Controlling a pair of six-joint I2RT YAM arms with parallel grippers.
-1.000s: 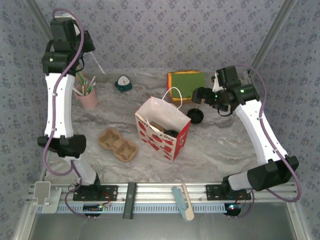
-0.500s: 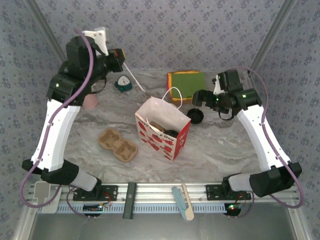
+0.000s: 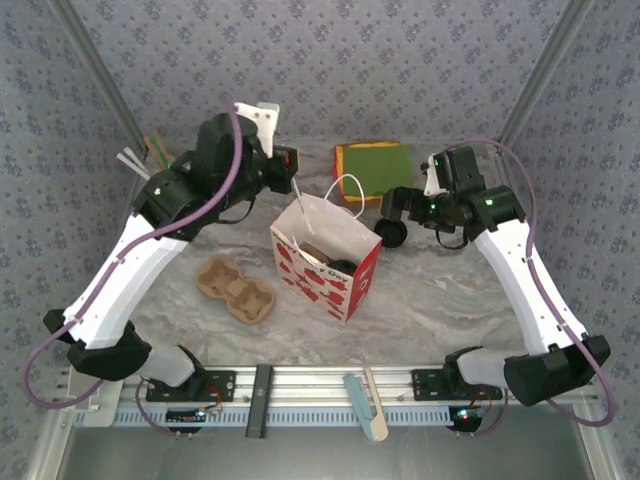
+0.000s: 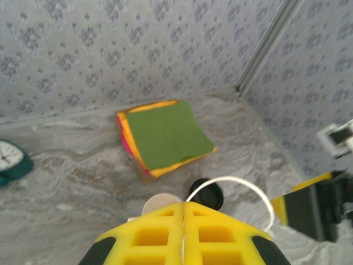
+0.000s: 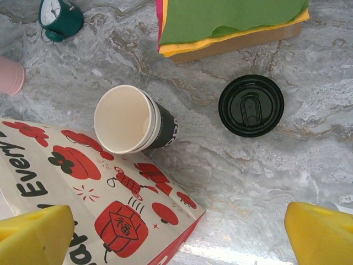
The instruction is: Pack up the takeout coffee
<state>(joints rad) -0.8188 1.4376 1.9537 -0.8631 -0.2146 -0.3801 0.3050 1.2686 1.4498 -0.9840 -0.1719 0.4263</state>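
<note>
Next, my left gripper will move down toward the bag's opening (image 3: 325, 236) below it and release the thin white straw, whose loose end already points inside.
A dark paper cup (image 5: 132, 118) with a white inside stands against the back wall of the red-and-white paper bag (image 5: 83, 187); its rim looks doubled. Its white rim (image 4: 162, 201) also peeks past my left fingers. A round black lid (image 5: 251, 105) lies alone on the table to its right, seen too in the top view (image 3: 390, 233). My right gripper (image 5: 179, 234) hangs open above the bag's corner and the lid, nothing between its fingers. My left gripper (image 4: 183, 205) is shut on a thin white straw (image 3: 297, 195) above the bag's (image 3: 340, 285) back edge.
A brown cardboard carrier (image 3: 237, 290) lies left of the bag. A stack of green, yellow and pink napkins (image 3: 375, 165) sits at the back. A teal clock (image 5: 59, 17) and a pink cup (image 5: 8, 77) stand at the back left. The bag's white handle (image 4: 242, 187) loops upward.
My left arm has swung right from the pink cup to above the bag's back edge, carrying the straw. My right gripper has shifted slightly left and down over the lid, still open.
</note>
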